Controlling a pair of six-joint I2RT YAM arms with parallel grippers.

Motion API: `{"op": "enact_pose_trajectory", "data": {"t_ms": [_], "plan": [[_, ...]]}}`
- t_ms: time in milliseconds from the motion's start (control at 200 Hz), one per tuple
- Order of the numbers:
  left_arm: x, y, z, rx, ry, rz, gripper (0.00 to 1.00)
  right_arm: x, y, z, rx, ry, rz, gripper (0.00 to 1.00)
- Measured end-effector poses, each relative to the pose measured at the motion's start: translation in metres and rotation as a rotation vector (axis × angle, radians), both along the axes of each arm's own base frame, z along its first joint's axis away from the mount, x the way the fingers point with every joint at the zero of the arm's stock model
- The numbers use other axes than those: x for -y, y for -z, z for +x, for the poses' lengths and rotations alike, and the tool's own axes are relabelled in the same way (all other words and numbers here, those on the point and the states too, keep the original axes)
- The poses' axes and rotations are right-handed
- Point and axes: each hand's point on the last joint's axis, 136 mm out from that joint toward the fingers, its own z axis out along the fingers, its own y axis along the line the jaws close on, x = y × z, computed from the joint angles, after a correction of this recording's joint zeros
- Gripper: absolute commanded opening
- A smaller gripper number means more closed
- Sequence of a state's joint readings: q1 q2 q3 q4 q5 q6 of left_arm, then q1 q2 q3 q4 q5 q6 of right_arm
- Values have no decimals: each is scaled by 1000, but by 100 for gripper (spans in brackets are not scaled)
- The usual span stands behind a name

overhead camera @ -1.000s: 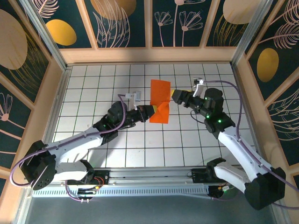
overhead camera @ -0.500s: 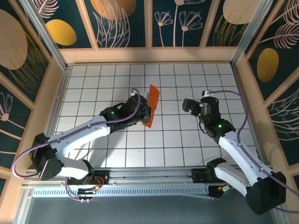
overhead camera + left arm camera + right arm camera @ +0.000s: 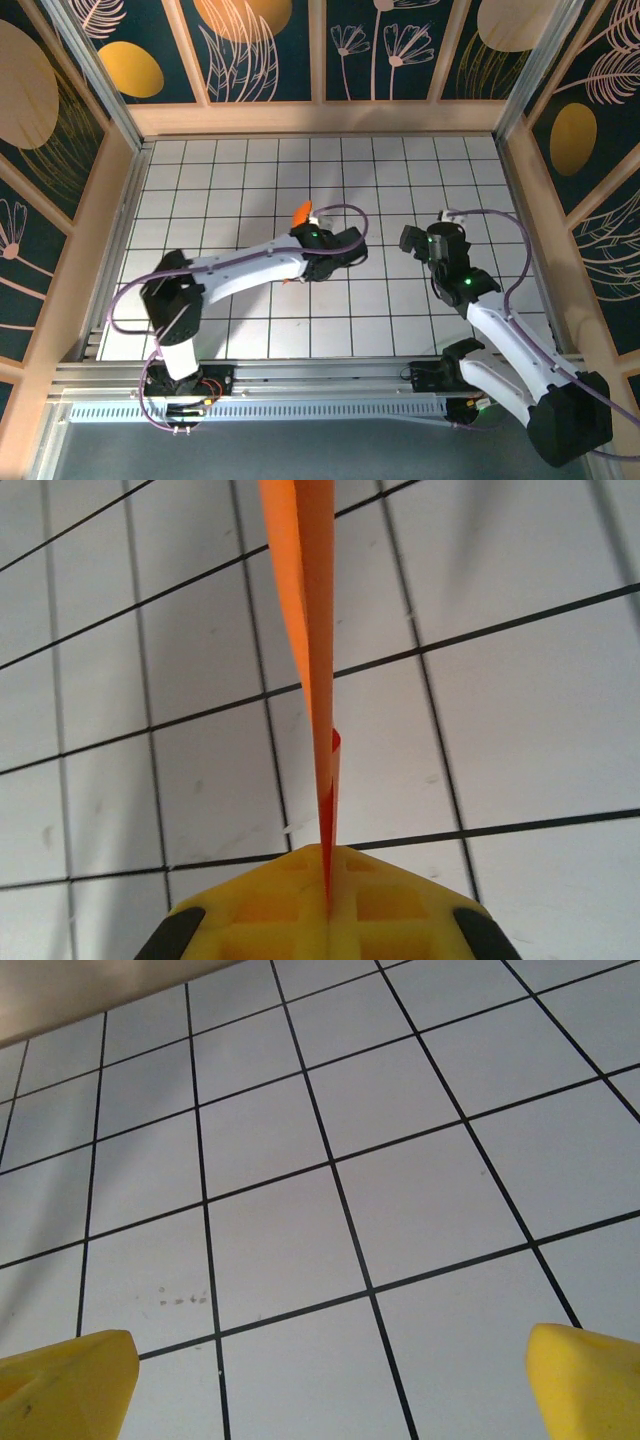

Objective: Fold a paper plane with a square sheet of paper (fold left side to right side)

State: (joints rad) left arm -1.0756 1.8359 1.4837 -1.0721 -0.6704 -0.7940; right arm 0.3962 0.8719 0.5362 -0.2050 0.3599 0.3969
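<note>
My left gripper is going to move down toward my right gripper first and then let go of the upright paper's near edge, to lay the paper over.
The square sheet of paper [image 3: 310,610] is bright orange and stands on edge, a thin strip of two layers rising from my left gripper [image 3: 328,858]. The yellow fingers [image 3: 270,910] are shut on its lower edge. From above only a small orange sliver of the paper [image 3: 300,212] shows, at the tip of the left gripper [image 3: 307,222] near the middle of the tiled floor. Its folded shape cannot be told from this angle. My right gripper [image 3: 408,240] hangs a few tiles to the right, apart from the paper. In the right wrist view that gripper [image 3: 325,1390] is open over bare tiles, one fingertip [image 3: 65,1385] in each lower corner.
The white tiled floor [image 3: 240,180] is ringed by a wooden rim and patterned walls [image 3: 320,118]. The left arm [image 3: 240,268] lies across the floor from its base at the lower left. Its cable [image 3: 345,215] loops over the wrist.
The right gripper let go of the paper, opened wide and drew back to the right. The left arm swung right and turned, carrying the paper from flat to edge-on.
</note>
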Motion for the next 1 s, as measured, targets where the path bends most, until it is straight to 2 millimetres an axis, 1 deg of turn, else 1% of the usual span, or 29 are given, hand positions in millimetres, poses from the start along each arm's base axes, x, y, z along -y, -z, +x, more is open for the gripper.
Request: {"op": "enact_pose_trajectory", "data": {"t_ms": [125,200,285,400,656,846,936,1001], "plan": [[1,25,-5,-18,-25,134,0,2,7,-1,-3,6,0,99],[4,40,-10,-42,-30,179,0,3,9,-1,-3,10,1,99],[10,57,-17,-86,-31,183,0,4,9,0,3,14,5,99],[22,74,-25,-151,-35,126,5,4,12,0,0,9,14,99],[60,85,-31,-230,-21,-49,14,-1,19,0,-15,-21,40,99],[78,92,-34,-280,-10,-137,25,-5,22,2,-28,-43,66,99],[88,94,-31,-302,-5,-196,34,-8,22,2,-27,-59,83,99],[99,95,-27,-318,-2,-260,38,-10,22,2,-30,-69,93,99]]}}
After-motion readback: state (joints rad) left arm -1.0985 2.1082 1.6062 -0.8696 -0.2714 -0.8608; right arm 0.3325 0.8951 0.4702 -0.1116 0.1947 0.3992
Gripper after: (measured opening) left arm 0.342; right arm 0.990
